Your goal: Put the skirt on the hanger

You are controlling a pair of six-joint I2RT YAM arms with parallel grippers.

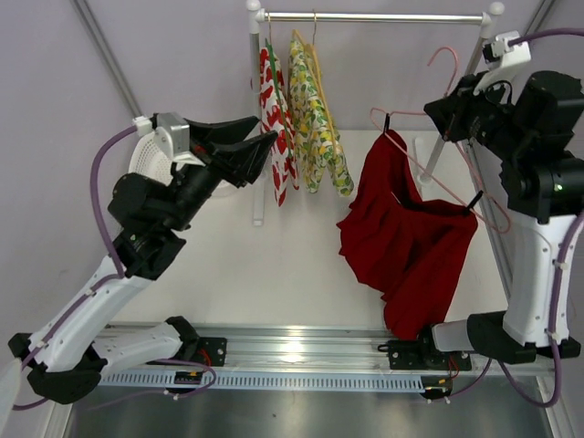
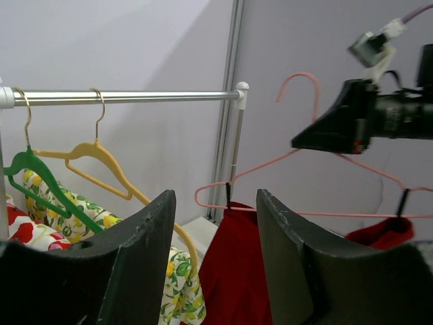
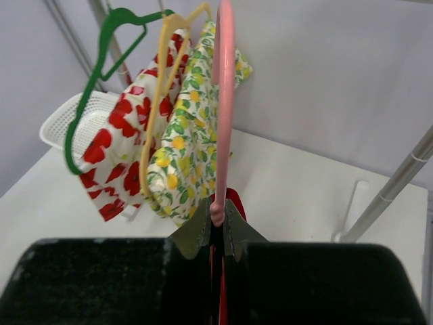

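I will next move my right gripper away from my base and turn it to face the bar, so that it sets the hanger's hook over the bar's bare part (image 1: 402, 17).
The red skirt (image 1: 406, 237) hangs from the pink hanger (image 1: 454, 62), fastened by two black clips on its lower wire, and droops toward the table. My right gripper (image 1: 436, 111) is shut on the hanger just below its hook and holds it tilted in the air, in front of the rail's right end. In the right wrist view the pink hanger (image 3: 224, 101) rises from between the shut right gripper (image 3: 218, 227), with a sliver of skirt (image 3: 234, 197) beyond. My left gripper (image 1: 266, 132) stands open and empty, raised at the left. It faces the hanger (image 2: 301, 74) and skirt (image 2: 237, 271).
A metal rail (image 1: 374, 16) runs across the back on white posts. On it hang a white garment (image 1: 274, 119) with a red flower print on a green hanger (image 2: 40, 177) and a yellow-green garment (image 1: 315, 119) on a tan hanger (image 2: 101, 157). A white basket (image 3: 74, 122) sits at the back left.
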